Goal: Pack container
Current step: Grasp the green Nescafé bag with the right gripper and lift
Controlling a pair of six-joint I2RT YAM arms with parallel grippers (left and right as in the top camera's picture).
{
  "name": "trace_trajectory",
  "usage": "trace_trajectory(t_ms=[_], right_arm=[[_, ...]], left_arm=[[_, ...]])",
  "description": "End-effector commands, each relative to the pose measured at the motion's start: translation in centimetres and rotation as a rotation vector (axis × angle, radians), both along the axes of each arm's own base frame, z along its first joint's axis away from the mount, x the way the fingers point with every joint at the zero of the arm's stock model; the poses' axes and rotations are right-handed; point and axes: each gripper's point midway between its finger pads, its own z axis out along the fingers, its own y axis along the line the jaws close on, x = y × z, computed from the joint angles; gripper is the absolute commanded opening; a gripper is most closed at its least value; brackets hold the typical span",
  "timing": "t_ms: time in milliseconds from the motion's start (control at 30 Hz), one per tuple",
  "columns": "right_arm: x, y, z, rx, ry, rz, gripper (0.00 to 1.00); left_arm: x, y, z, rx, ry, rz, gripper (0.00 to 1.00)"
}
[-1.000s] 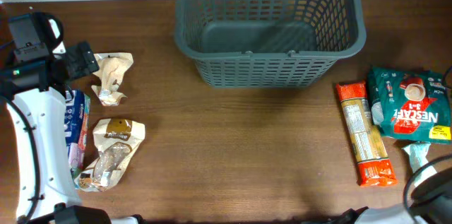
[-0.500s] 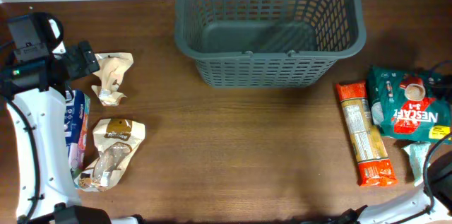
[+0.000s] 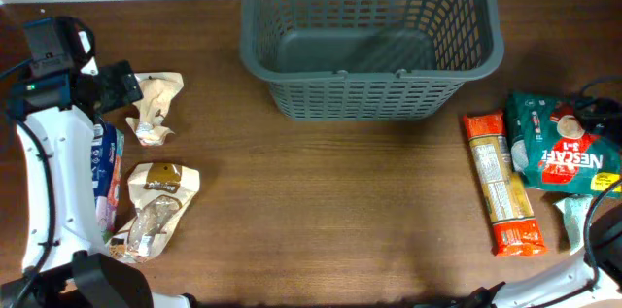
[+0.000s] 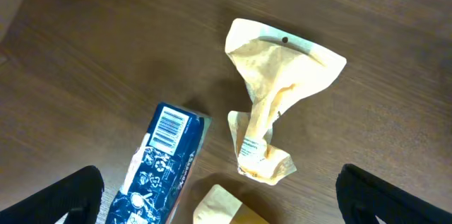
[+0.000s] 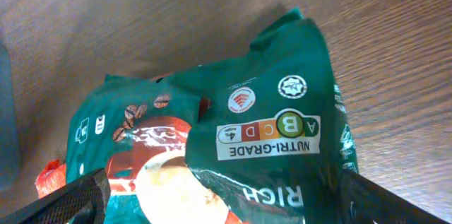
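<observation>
My right gripper moves down, open, onto the green coffee packet [image 5: 212, 139] around its printed rating label [image 5: 268, 138] next, since the packet lies below the gripper, between both fingers.
The container [image 3: 369, 100], a dark grey lattice basket, stands empty at the far middle of the table. My left gripper [image 3: 119, 85] hovers open just left of a crumpled cream packet [image 3: 155, 104]. In the left wrist view that packet [image 4: 279, 104] lies ahead of the wide-apart fingers [image 4: 60, 199], with a blue packet [image 4: 159, 164] low between them. My right gripper [image 5: 226, 210] is open above a green coffee packet [image 5: 212, 139], and nothing is gripped. From overhead, the green packet [image 3: 566, 145] lies at the right edge.
An orange pasta packet [image 3: 501, 196] lies lengthwise left of the green one, with a pale packet [image 3: 573, 216] below it. At the left lie the blue packet [image 3: 105, 167] and a cream and clear packet [image 3: 155, 209]. The left arm [image 3: 49, 182] runs along the left edge.
The left gripper has shifted a little to the right and stays beside the crumpled cream packet. The right arm has moved slightly at the right edge. No packet has moved.
</observation>
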Motion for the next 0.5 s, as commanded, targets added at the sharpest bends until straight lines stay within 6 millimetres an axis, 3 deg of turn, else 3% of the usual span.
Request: trace_trajectory(t_ms=[0,467], right_arm=[[0.6,0.7,-1.7,0.056,0.004,0.023,0.99],[-0.3,2.0,-9.7,0.195,0.131,0.024,0.99]], left_arm=[[0.2,-0.3,0.0,-0.015,-0.001,-0.025,1.0],[0.4,-0.9,-0.1,-0.046,-0.01,-0.046,1.0]])
